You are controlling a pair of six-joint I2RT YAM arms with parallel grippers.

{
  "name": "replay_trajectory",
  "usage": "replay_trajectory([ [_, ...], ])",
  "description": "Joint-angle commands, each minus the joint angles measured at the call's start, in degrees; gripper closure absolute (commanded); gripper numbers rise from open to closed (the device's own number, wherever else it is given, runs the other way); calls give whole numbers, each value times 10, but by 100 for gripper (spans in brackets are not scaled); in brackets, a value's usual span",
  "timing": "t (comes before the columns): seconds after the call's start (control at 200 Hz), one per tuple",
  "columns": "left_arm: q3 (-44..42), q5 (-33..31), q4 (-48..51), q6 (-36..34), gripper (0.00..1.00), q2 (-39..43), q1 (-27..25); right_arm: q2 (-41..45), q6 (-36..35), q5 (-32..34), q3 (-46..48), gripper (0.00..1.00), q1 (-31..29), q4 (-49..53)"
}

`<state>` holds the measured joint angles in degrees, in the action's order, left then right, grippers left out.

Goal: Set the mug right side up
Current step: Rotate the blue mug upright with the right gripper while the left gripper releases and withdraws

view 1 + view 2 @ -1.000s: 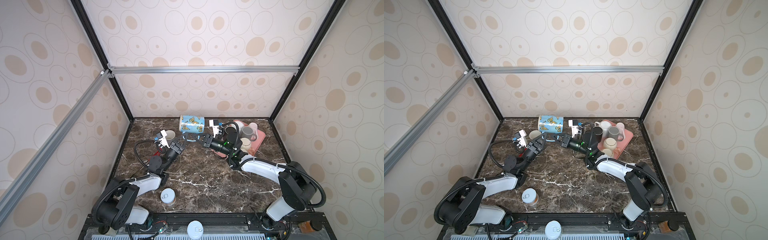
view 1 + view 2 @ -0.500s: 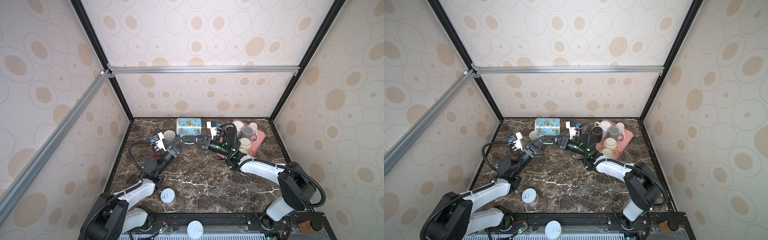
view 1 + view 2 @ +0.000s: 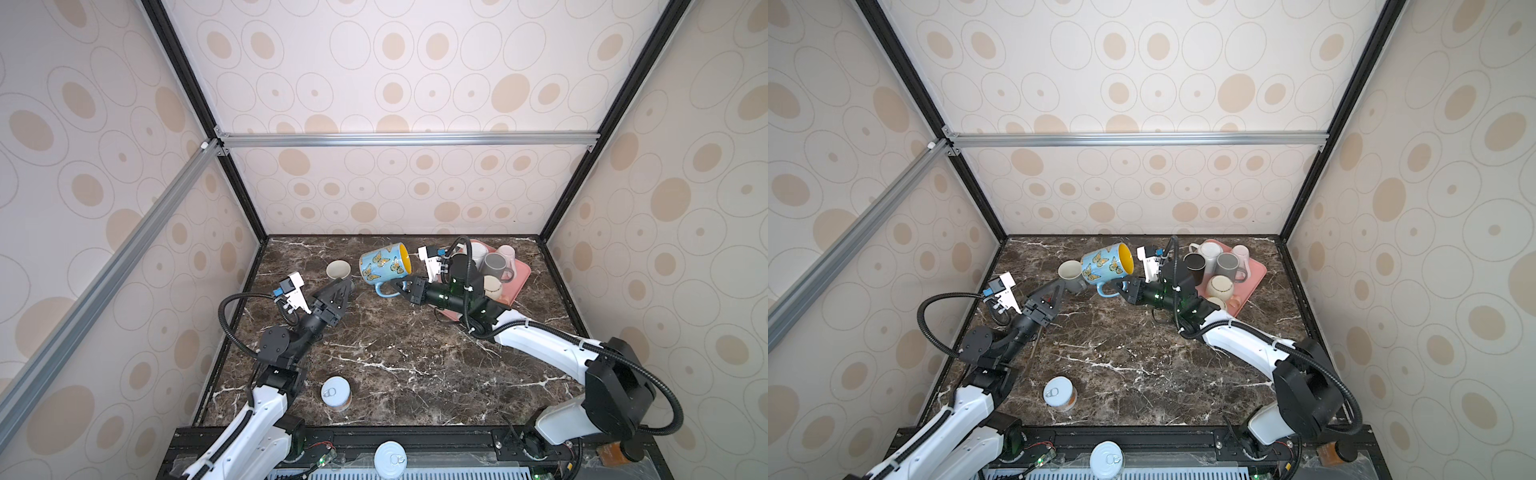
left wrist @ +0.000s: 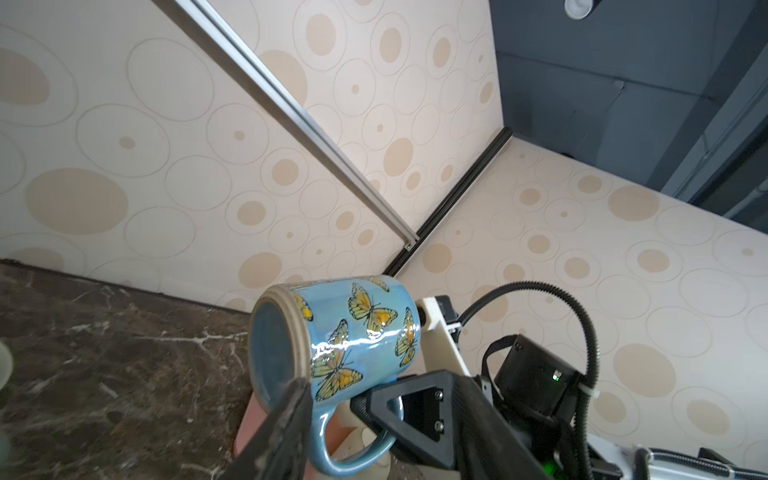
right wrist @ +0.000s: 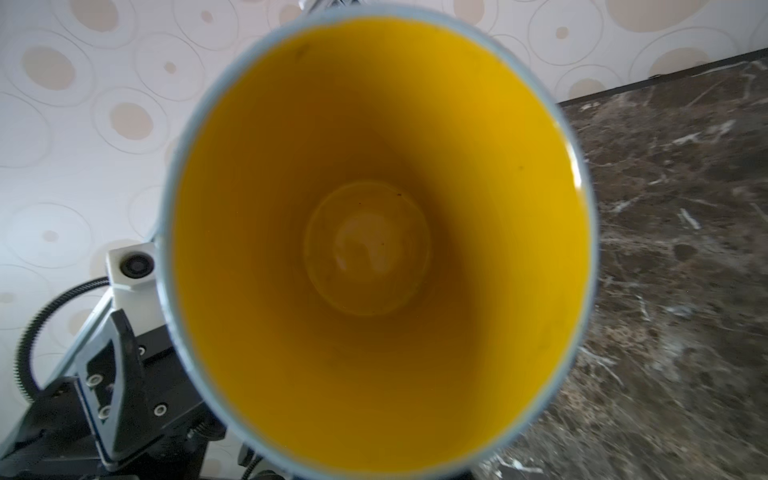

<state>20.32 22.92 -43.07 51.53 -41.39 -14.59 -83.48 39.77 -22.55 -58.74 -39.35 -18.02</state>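
Note:
Next, my right gripper swings down toward the beige mug's near side, tilting the mug's opening up, and releases the mug's handle, as the tabletop there lies below my gripper.
The mug is blue with orange butterflies and a yellow inside. It hangs on its side above the table at the back middle, its mouth pointing right and a little up. My right gripper is shut on its handle. The right wrist view is filled by the mug's yellow inside, which hides that gripper's own jaws. My left gripper stands open just left of the mug's base. One of its fingers shows beside the base rim.
A beige mug stands upright behind the left gripper. A pink tray with several mugs sits at the back right, behind the right arm. A tin can stands at the front left, and another is on the front rail.
My left gripper opened, let go of the mug and drew back to the left. The right gripper kept the handle, and the mug tipped so its yellow mouth now shows.

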Motion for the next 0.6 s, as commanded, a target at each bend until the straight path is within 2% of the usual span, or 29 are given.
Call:
replay_trajectory([
  [0.0, 40, -44, 223, -130, 42, 62, 11, 41, -125, 46, -67, 100, -9, 88],
  [0.095, 63, -101, 339, -195, 40, 105, 12, 29, -172, 81, -90, 100, -22, 144],
  [0.205, 88, -161, 425, -255, 40, 133, 12, -10, -210, 111, -139, 100, -40, 217],
  [0.38, 125, -234, 517, -347, 38, 142, 12, -123, -276, 177, -285, 100, -87, 385],
  [0.595, 146, -272, 555, -395, 36, 160, 12, -233, -300, 181, -372, 100, -111, 389],
])
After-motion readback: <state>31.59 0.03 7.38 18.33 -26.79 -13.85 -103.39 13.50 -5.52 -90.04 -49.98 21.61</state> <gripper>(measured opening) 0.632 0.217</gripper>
